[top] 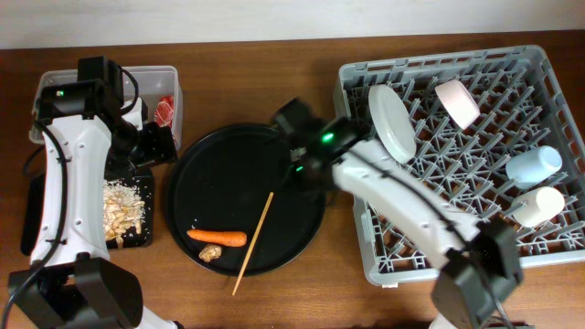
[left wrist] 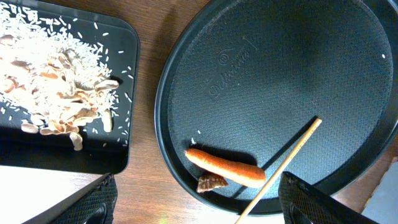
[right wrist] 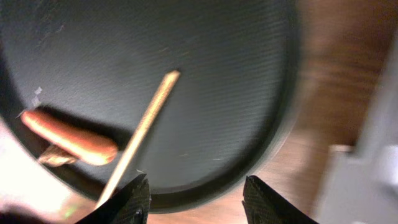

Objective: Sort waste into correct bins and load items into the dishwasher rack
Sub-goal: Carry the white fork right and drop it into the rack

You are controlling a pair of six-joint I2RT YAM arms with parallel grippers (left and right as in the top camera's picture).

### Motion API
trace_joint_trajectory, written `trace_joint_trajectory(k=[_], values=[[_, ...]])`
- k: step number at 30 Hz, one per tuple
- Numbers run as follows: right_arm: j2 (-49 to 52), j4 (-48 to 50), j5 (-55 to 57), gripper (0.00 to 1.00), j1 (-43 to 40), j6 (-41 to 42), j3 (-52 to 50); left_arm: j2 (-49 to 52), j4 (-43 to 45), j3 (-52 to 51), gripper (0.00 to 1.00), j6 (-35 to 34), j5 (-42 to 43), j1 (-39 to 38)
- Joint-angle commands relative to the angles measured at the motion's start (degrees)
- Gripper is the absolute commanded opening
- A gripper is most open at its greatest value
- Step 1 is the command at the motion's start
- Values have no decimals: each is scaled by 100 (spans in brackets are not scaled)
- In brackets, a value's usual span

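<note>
The stick lies slanted, so next my right gripper will turn to line up and go down and back onto the middle of the thin wooden stick (top: 253,243) (right wrist: 135,142).
An orange carrot (top: 218,238) and a small brown lump (top: 210,253) lie at the front of the round black tray (top: 228,174), beside a thin wooden stick (top: 253,242). They also show in the left wrist view: carrot (left wrist: 225,167), lump (left wrist: 211,182). The shallow black tray (top: 137,236) holds beige rice bits (top: 122,206). A red-and-white wrapper (top: 164,110) lies in the clear tub (top: 169,78). The grey rack (top: 366,247) holds the plate (top: 391,122), pinkish bowl (top: 457,101), blue cup (top: 534,165) and white cup (top: 539,205). My left gripper (top: 160,142) is open and empty, as is my right gripper (top: 297,128) over the round tray. No fork shows.
The wooden table (top: 302,292) runs to the front edge. The stick (left wrist: 280,167) sticks out past the round tray's front rim. The rack fills the right side.
</note>
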Motion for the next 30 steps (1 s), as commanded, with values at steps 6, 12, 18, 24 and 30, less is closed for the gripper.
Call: trace_joint_trajectory(k=[6, 12, 18, 24, 30], values=[[1263, 494, -166, 52, 1029, 1628, 90, -72, 7, 17, 83, -11, 22, 13], [1873, 874, -179, 52, 1322, 1871, 90, -72, 7, 17, 83, -11, 22, 13], [1971, 855, -118, 11, 1309, 1867, 96, -72, 7, 17, 83, -11, 22, 13], [1504, 350, 52, 4, 846, 1585, 236, -72, -2, 17, 83, -11, 22, 13], [457, -1060, 791, 4, -164, 166, 887, -72, -13, 17, 83, -11, 22, 13]])
